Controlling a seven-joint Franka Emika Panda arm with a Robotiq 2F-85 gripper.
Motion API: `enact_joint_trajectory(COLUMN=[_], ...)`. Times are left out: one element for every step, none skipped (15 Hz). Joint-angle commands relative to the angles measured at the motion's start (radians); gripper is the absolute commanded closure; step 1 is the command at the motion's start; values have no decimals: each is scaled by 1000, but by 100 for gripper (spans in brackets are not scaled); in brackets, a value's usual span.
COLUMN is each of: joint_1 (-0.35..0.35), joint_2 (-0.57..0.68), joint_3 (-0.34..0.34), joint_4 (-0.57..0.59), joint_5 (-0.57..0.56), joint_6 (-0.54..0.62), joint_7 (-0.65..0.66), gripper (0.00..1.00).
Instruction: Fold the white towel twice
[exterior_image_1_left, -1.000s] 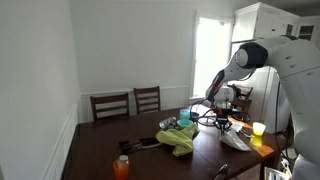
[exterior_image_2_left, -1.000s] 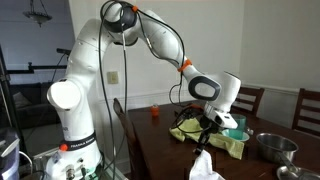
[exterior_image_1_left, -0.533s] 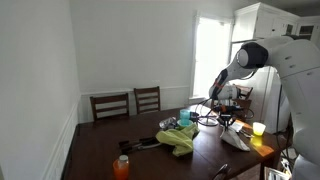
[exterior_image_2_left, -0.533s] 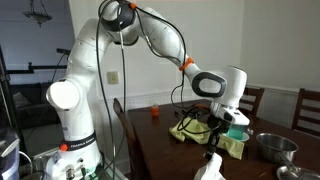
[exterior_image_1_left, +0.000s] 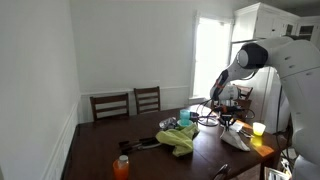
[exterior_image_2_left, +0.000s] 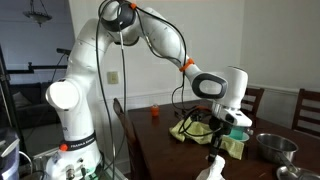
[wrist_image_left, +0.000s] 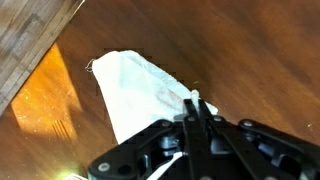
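Note:
My gripper moves across the lying part of the towel next, toward the bottom in the wrist view, and releases, because the towel's pinched corner is still lifted.
The white towel (wrist_image_left: 135, 85) lies bunched on the dark wooden table (wrist_image_left: 255, 45) in the wrist view. My gripper (wrist_image_left: 196, 103) is shut, and its fingertips pinch a corner of the towel. In both exterior views the gripper (exterior_image_1_left: 225, 124) (exterior_image_2_left: 213, 148) hangs just above the table near its edge, with the towel (exterior_image_1_left: 237, 142) (exterior_image_2_left: 210, 168) trailing below it. The rest of the towel's shape is hard to make out.
A yellow-green cloth (exterior_image_1_left: 180, 138) (exterior_image_2_left: 200, 130) lies mid-table with black-handled utensils beside it. An orange cup (exterior_image_1_left: 121, 166) (exterior_image_2_left: 155, 112), a yellow cup (exterior_image_1_left: 258, 128), a teal cup (exterior_image_1_left: 190, 115) and a metal pot (exterior_image_2_left: 272, 146) stand on the table. Chairs (exterior_image_1_left: 110, 105) stand at the far side.
The gripper has moved sideways along the table's edge with the towel corner in it, dragging the towel along. Over the last half second it has hardly moved.

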Motion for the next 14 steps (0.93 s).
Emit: enact_joint_trajectory(joint_1=[-11,-14,-17,-19,-23,-25,-31,-35,-42,-45,-50,-56,-65,-71], joint_2=[3,5,8,13,24,30,37,44,50,56,63,69,77,82], joint_3=[8,9,9,9,8,7,6,5,6,4,3,2,5,6], joint_4=[4,5,8,11,19,23,26,29,32,35,38,42,47,52], joint_5=[-16,-20,-21,-24,-27,-32,-35,-40,-43,-52,-57,-63,-63,-66], joint_6=[5,8,10,17,22,32,45,58,71,85,96,106,117,122], joint_7=[8,-4,-10,-17,-23,-32,-42,-50,-63,-72,-82,-91,-107,-120], gripper=[99,99,99,99,99,99,99,99,99,99,99,99,99,99])
